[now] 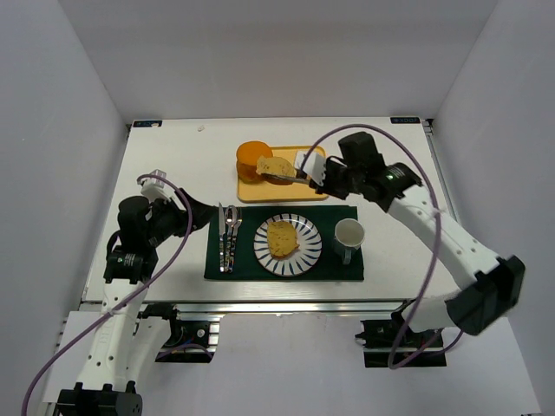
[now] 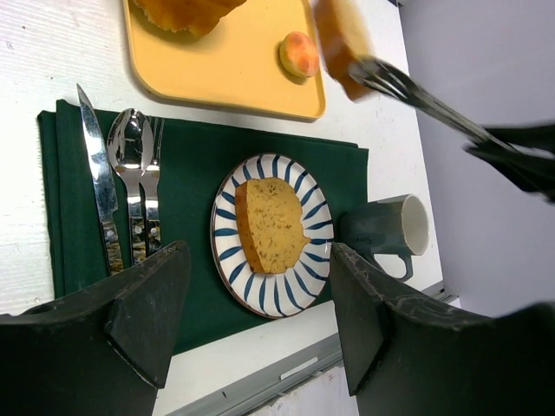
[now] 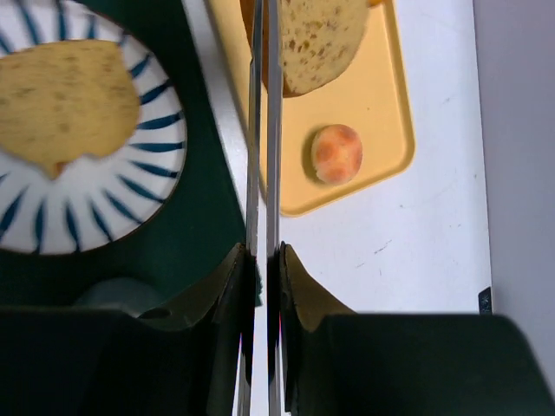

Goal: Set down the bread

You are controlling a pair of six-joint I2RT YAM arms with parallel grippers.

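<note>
My right gripper will next carry the slice in the tongs back and down onto the slice on the striped plate and release it, because that slice is below and back.
One bread slice (image 1: 282,238) lies flat on the striped plate (image 1: 310,260); the left wrist view shows the same slice (image 2: 269,224) and plate (image 2: 305,286). My right gripper (image 1: 325,173) is shut on metal tongs (image 1: 290,176), which pinch a second bread slice (image 1: 274,165) above the yellow tray (image 1: 277,192). In the right wrist view the tongs (image 3: 264,130) run up from my jaws (image 3: 266,256) to that slice (image 3: 316,39). My left gripper (image 2: 258,286) is open and empty, hovering over the table's near left.
An orange loaf (image 1: 251,156) and a small orange-pink ball (image 3: 336,153) sit on the tray. Knife, spoon and fork (image 1: 229,234) lie on the dark green mat (image 1: 217,260). A mug (image 1: 349,234) stands right of the plate.
</note>
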